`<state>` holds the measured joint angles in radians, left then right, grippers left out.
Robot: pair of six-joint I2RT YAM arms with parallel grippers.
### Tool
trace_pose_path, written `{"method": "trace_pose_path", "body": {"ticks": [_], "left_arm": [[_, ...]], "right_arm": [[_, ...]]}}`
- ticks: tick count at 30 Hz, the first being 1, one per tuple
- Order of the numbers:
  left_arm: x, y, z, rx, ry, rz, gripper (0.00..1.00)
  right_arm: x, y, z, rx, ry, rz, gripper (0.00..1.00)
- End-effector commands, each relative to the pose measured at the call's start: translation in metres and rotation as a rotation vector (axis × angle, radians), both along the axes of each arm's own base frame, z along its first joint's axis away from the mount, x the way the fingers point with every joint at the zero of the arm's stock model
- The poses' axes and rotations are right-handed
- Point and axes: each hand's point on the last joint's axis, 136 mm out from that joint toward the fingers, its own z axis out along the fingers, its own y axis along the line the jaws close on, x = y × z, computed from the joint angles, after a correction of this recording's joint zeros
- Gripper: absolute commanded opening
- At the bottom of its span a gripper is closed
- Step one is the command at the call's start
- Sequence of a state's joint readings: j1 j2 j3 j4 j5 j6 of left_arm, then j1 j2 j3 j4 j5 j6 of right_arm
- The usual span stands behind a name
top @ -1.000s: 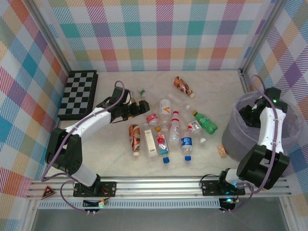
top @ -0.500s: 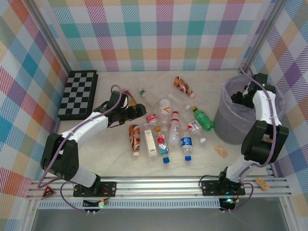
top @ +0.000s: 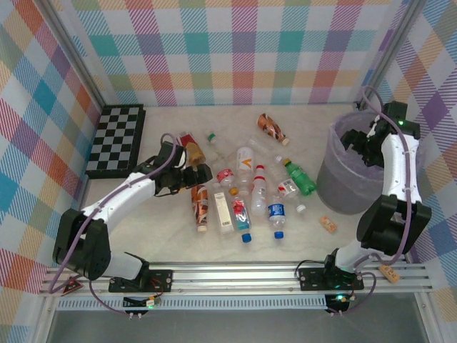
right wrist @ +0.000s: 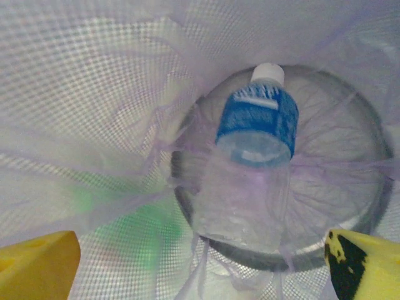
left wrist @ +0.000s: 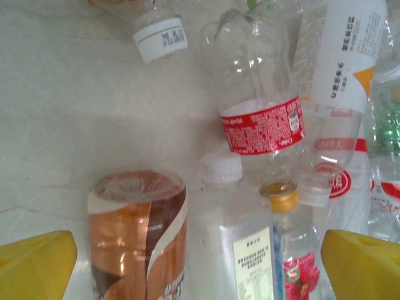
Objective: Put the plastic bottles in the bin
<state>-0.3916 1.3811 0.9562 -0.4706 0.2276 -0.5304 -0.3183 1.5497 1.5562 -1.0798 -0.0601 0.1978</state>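
Observation:
My left gripper moves back and down onto the labelled middle of the clear white-capped bottle next. That part of the bottle lies nearer the front bar than my fingers.
Several plastic bottles [top: 246, 189] lie in a loose heap mid-table, among them a green one [top: 303, 180] and a brown-red wrapped one [top: 271, 128]. My left gripper [top: 196, 175] hangs open at the heap's left edge. Between its yellow fingers [left wrist: 37, 262] lie a brown-wrapped bottle [left wrist: 137, 231] and a clear white-capped bottle [left wrist: 234, 237], neither of them gripped. My right gripper [top: 355, 143] is open over the bin [top: 343, 189], holding nothing. A blue-labelled bottle [right wrist: 256, 125] lies on the bin's bottom in the purple bag [right wrist: 94, 94].
A chessboard [top: 118, 139] lies at the back left. One more brown bottle [top: 191, 148] rests just behind the left arm. Tan cork pieces sit near the bin [top: 328, 224] and by the front rail [top: 389, 271]. Checked cloth walls close in three sides.
The bin has shifted back and left along with the right arm, uncovering a cork piece by the rail. My left gripper moved toward the near side, over the brown-wrapped bottle.

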Motion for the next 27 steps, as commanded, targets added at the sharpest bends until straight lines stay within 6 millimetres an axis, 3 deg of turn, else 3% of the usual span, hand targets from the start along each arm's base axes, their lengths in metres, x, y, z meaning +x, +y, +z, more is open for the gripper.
{"method": "trace_pose_path", "body": {"ticks": [1, 8, 13, 19, 22, 27], "left_arm": [[-0.033, 0.003, 0.009, 0.025, 0.048, -0.074, 1.00], [-0.078, 0.004, -0.013, 0.043, 0.119, -0.106, 1.00], [-0.098, -0.002, -0.026, 0.110, 0.120, -0.137, 1.00], [-0.106, 0.000, -0.051, 0.119, 0.118, -0.050, 0.96], [-0.111, -0.010, -0.054, 0.116, 0.112, -0.037, 0.92], [-0.118, -0.033, -0.038, 0.073, 0.099, 0.042, 0.87]], "right_arm": [[-0.011, 0.003, 0.043, -0.032, -0.067, 0.000, 1.00], [-0.012, 0.030, 0.117, 0.027, -0.252, 0.034, 0.99], [0.003, 0.089, 0.144, 0.105, -0.327, 0.188, 1.00], [0.027, 0.159, 0.158, 0.144, -0.371, 0.360, 0.99], [0.034, 0.175, 0.156, 0.158, -0.368, 0.397, 0.99], [0.036, 0.180, 0.153, 0.147, -0.370, 0.415, 0.99]]}}
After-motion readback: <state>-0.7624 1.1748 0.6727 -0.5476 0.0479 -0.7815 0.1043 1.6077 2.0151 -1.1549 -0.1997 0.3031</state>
